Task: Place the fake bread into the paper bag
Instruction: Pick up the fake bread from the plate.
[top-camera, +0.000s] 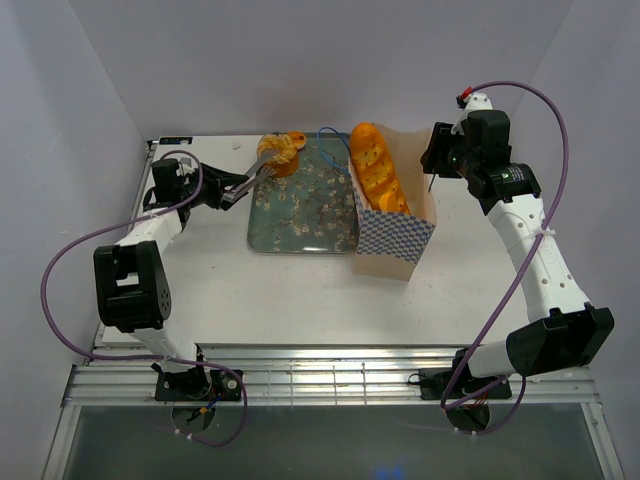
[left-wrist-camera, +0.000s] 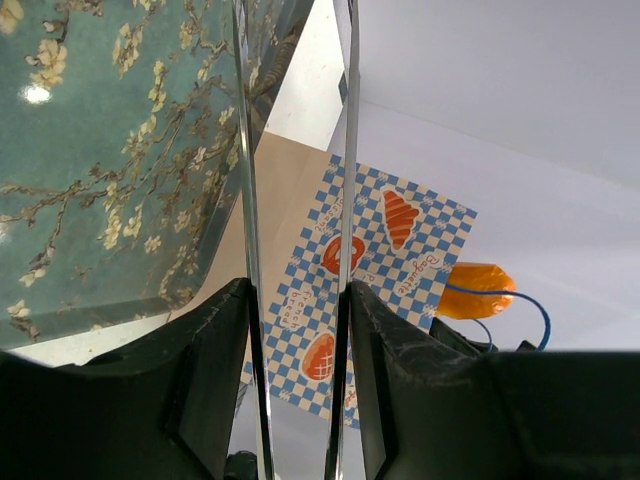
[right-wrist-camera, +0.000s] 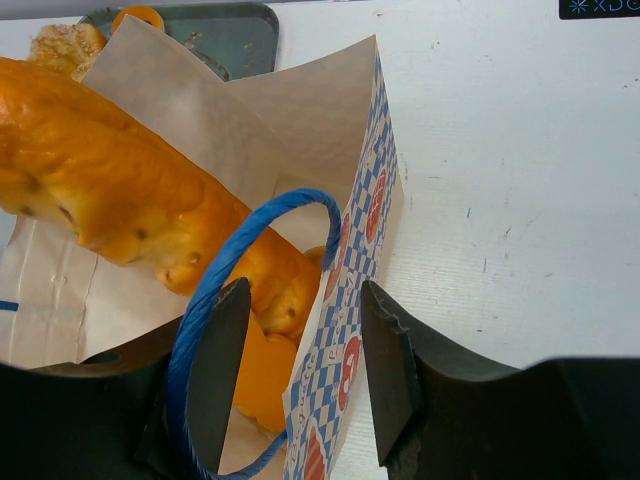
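Note:
My left gripper should move slightly outward and to the right in the top view next, toward the fake bread (top-camera: 283, 154), and squeeze the tongs. The blades of the tongs are apart.
The long golden baguette (top-camera: 378, 170) stands slanted in the paper bag (top-camera: 395, 240), its top sticking out. More fake bread (top-camera: 280, 152) lies at the far end of the tray (top-camera: 300, 215). My left gripper (top-camera: 228, 192) is part open around metal tongs (top-camera: 255, 172), whose tips reach that bread. In the left wrist view the tong blades (left-wrist-camera: 245, 200) run up between my fingers and their tips are out of frame. My right gripper (right-wrist-camera: 305, 290) is open astride the bag's checkered wall (right-wrist-camera: 350, 260) and blue handle (right-wrist-camera: 230, 270), one finger inside beside the baguette (right-wrist-camera: 110, 190).
The teal blossom-patterned tray (left-wrist-camera: 90, 150) lies left of the bag (left-wrist-camera: 390, 250). White walls close in the table at the back and both sides. Purple cables loop off both arms.

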